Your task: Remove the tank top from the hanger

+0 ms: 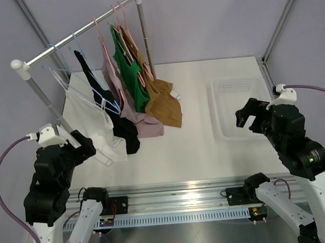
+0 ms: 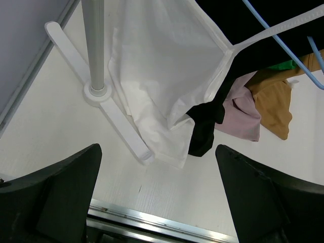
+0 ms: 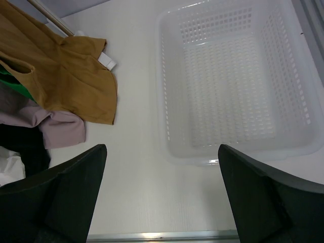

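The white top's blue hanger hangs high above the table, so I should next move my left gripper up and outward to the hanger's thin bar.
Several tank tops hang on hangers from a rail [image 1: 82, 31]: white [image 1: 89, 119], black [image 1: 101, 98], pink [image 1: 134, 115], green [image 1: 130, 73] and brown [image 1: 164, 101], their hems resting on the table. The white top [image 2: 162, 76] hangs on a blue hanger [image 2: 273, 30]. My left gripper [image 1: 84, 145] is open and empty, near the table's front left, just short of the white top's hem; the left wrist view [image 2: 157, 152] shows bare table between its fingers. My right gripper [image 1: 246, 114] is open and empty above the table beside the basket, as the right wrist view [image 3: 162, 149] shows.
A white perforated basket [image 1: 217, 111] sits at the right, also in the right wrist view [image 3: 162, 101]. The rack's pole [image 2: 93, 40] and its white foot [image 2: 121, 121] stand at the left. A metal rail runs along the table's near edge.
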Controlling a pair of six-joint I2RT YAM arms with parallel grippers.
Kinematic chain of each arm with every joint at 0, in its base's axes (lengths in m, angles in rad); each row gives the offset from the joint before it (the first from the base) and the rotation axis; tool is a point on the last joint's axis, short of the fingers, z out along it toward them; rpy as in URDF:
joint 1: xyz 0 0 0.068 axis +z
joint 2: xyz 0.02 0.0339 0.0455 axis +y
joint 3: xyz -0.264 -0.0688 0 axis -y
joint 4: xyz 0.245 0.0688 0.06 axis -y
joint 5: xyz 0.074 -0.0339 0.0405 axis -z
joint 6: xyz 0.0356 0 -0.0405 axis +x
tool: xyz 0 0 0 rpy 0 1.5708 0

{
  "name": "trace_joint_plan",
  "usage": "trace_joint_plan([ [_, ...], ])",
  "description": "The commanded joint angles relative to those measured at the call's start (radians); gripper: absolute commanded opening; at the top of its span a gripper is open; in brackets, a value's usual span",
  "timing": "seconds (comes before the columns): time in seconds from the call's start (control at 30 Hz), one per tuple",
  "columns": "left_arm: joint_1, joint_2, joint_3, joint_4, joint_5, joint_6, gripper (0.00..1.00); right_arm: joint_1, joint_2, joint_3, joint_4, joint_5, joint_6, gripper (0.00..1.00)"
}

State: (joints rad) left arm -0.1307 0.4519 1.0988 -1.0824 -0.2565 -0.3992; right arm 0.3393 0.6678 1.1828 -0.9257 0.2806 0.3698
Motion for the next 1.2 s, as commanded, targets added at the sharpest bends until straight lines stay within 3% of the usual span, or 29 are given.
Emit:
trace_joint_plan([
  [0.0,0.003,0.027,0.029,0.03,0.026,-0.009,0.99,0.006,-0.007,0.009,0.034,0.028,-0.003,0.99],
  [0.27,0.005,0.086,0.09,0.059,0.14,-0.05,0.99,0.007,-0.004,-0.04,0.105,-0.096,0.014,0.99],
  [0.7,0.003,0.421,0.444,0.107,0.092,-0.155,0.99,0.006,0.098,-0.071,0.166,-0.202,0.031,1.0],
  [0.9,-0.04,0.588,0.588,0.127,0.011,-0.181,0.99,0.006,0.105,-0.086,0.18,-0.228,0.031,0.99],
  [1.03,-0.113,0.668,0.619,0.136,-0.13,-0.184,0.97,0.006,0.104,-0.097,0.172,-0.233,0.024,0.99],
  [1.17,-0.15,0.728,0.612,0.116,-0.3,-0.201,0.81,0.006,0.092,-0.109,0.179,-0.247,0.027,0.99],
])
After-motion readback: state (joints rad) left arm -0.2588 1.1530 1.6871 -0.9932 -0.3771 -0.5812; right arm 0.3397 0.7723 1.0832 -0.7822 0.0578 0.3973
